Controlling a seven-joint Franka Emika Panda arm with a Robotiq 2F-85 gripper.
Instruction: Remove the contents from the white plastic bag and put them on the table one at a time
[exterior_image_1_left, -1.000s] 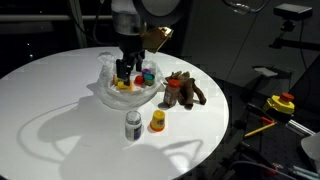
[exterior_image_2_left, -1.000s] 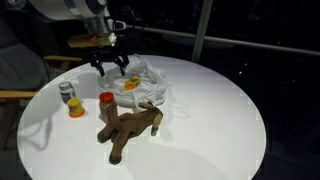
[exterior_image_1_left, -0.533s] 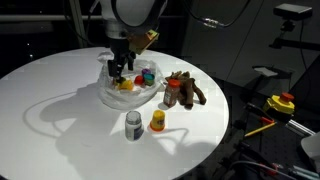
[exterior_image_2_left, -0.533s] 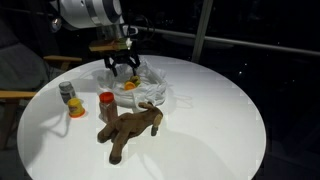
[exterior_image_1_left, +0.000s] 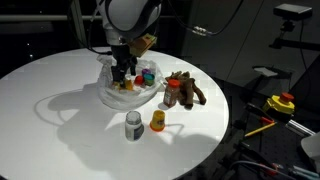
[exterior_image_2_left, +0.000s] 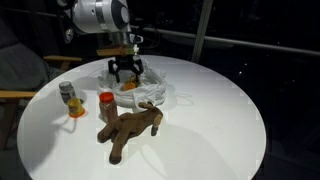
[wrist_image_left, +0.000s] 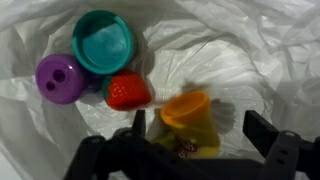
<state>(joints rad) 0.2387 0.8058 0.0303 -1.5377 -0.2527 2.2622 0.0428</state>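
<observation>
The orange cup lies between my gripper's two open fingers, so next my gripper should lower a little further into the bag (exterior_image_2_left: 157, 92) and close around the orange cup.
The white plastic bag (exterior_image_1_left: 112, 96) (exterior_image_2_left: 157, 92) (wrist_image_left: 250, 50) lies open on the round white table (exterior_image_1_left: 50, 110) (exterior_image_2_left: 220, 120). My gripper (exterior_image_1_left: 123, 72) (exterior_image_2_left: 126, 74) (wrist_image_left: 200, 128) hangs inside its mouth, open. In the wrist view an orange cup (wrist_image_left: 190, 118) lies tipped between the two fingers (wrist_image_left: 262, 130), with no visible contact. Beside it in the bag are a red piece (wrist_image_left: 127, 92), a purple cup (wrist_image_left: 60, 78) and a teal cup (wrist_image_left: 103, 40). Out on the table lie a brown plush animal (exterior_image_1_left: 185, 90) (exterior_image_2_left: 130, 130), a grey-white can (exterior_image_1_left: 133, 126) (exterior_image_2_left: 67, 92) and a yellow cup (exterior_image_1_left: 157, 121) (exterior_image_2_left: 76, 108).
A jar with a red lid (exterior_image_1_left: 172, 95) (exterior_image_2_left: 106, 102) stands by the plush. The table's edge curves close behind the plush. Off the table stand dark equipment with a yellow and red object (exterior_image_1_left: 281, 103) and a chair (exterior_image_2_left: 20, 95).
The gripper has shifted sideways over the bag and come lower into its mouth. It stays open. Nothing on the table has moved.
</observation>
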